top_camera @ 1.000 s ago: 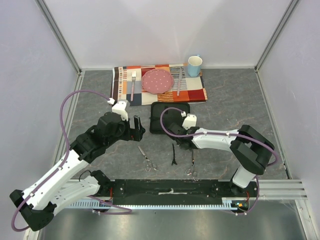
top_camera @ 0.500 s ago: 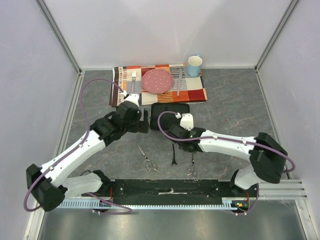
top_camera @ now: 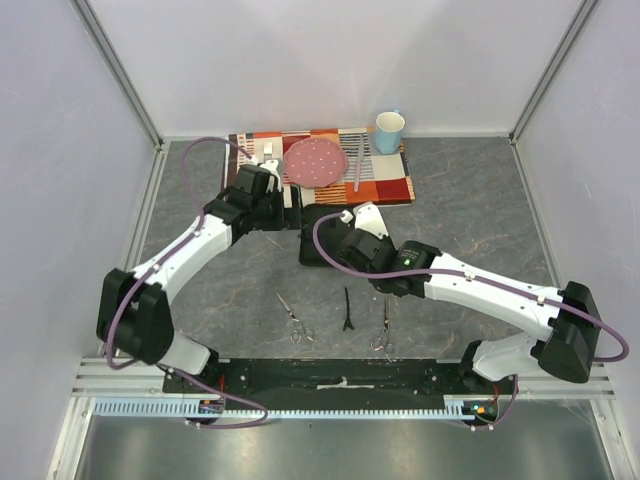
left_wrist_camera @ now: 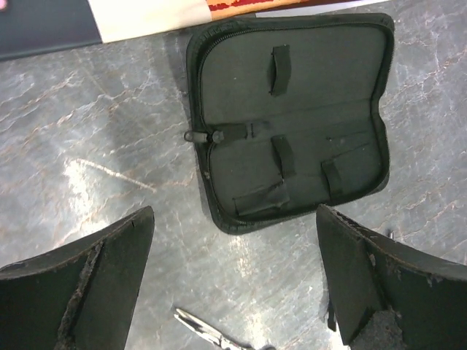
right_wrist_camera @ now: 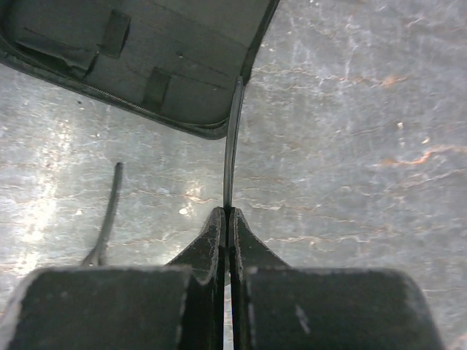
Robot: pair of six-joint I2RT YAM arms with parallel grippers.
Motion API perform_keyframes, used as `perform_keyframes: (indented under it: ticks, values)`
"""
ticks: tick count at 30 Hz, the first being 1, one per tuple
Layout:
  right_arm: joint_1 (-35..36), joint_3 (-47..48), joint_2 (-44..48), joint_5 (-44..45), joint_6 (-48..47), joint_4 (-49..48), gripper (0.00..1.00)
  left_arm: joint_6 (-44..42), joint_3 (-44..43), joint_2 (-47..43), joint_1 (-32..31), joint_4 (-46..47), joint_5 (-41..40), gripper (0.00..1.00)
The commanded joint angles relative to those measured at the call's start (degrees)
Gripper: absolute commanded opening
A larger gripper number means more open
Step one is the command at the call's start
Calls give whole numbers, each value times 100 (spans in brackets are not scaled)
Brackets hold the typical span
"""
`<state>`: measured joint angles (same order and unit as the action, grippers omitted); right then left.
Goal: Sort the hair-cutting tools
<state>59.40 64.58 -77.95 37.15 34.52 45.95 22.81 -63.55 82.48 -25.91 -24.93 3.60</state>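
Note:
I will move my left gripper down and across onto the case's zippered side edge (top_camera: 303,224) (left_wrist_camera: 195,109) next, because it is below my gripper and to its right in the top view.
Two silver scissors lie on the table, one on the left (top_camera: 292,318) and one on the right (top_camera: 385,325), with a black hair clip (top_camera: 347,308) between them. The clip also shows in the right wrist view (right_wrist_camera: 106,219). My right gripper (right_wrist_camera: 227,213) is shut on a thin black slim tool (right_wrist_camera: 232,138), whose tip reaches the near corner of the open black zip case (right_wrist_camera: 139,65). In the top view the right gripper (top_camera: 385,285) is mostly hidden under its arm. My left gripper (top_camera: 296,212) is open and empty, above the table beside the case (left_wrist_camera: 292,124). A scissor tip (left_wrist_camera: 204,332) shows below it.
A striped placemat (top_camera: 385,185) at the back holds a pink plate (top_camera: 315,160), a fork (top_camera: 266,165) and a knife (top_camera: 357,170). A blue cup (top_camera: 388,130) stands at its far right. The enclosure's walls close in the table on three sides.
My left arm has swung forward to the case's left edge near the placemat. My right arm has lifted up with the thin black tool.

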Motion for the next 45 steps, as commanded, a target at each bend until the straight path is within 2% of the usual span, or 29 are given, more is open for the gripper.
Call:
perform_keyframes:
  ticks: [1, 6, 12, 17, 20, 26, 30, 36, 39, 40, 41, 42, 43, 45]
  values:
    - [-16, 459, -140, 504, -876, 186, 0, -504, -192, 610, 279, 805, 1274, 97]
    - [-16, 705, -194, 399, -1246, -25, 0, -1006, -272, 1270, 420, 1472, 2180, 97]
    - [-16, 539, 8, 223, -1413, -262, 0, -1375, -448, 1894, 499, 1579, 1628, 97]
    - [-16, 301, 8, 100, -1448, -534, 0, -1270, -553, 2281, 482, 1728, 855, 91]
    - [-33, 292, -36, -14, -1527, -658, 0, -1305, -632, 2492, 473, 1824, 695, 88]
    - [-51, 161, -36, -199, -1589, -877, 0, -1393, -685, 2765, 473, 2176, 1045, 86]
    - [-60, 29, 34, -357, -1598, -974, 0, -1411, -676, 2984, 508, 2431, 1547, 79]
    - [-68, -217, 113, -392, -1615, -1071, 0, -1314, -615, 3108, 622, 2791, 2153, 62]
    - [-86, -296, 157, -392, -1624, -1097, 0, -1296, -606, 3125, 649, 2809, 2286, 47]
    - [-104, -314, 175, -427, -1642, -1106, 0, -1305, -597, 3108, 657, 2809, 2303, 37]
    - [-121, -331, 201, -454, -1659, -1124, 0, -1296, -580, 3090, 666, 2809, 2312, 32]
    - [-130, -340, 202, -471, -1677, -1124, 0, -1296, -554, 3047, 675, 2800, 2321, 16]
    - [-182, -349, 193, -489, -1677, -1141, 0, -1305, -501, 3020, 675, 2783, 2278, 6]
    - [-253, -340, 166, -629, -1764, -1185, 0, -1323, -396, 2871, 675, 2791, 2295, 2]
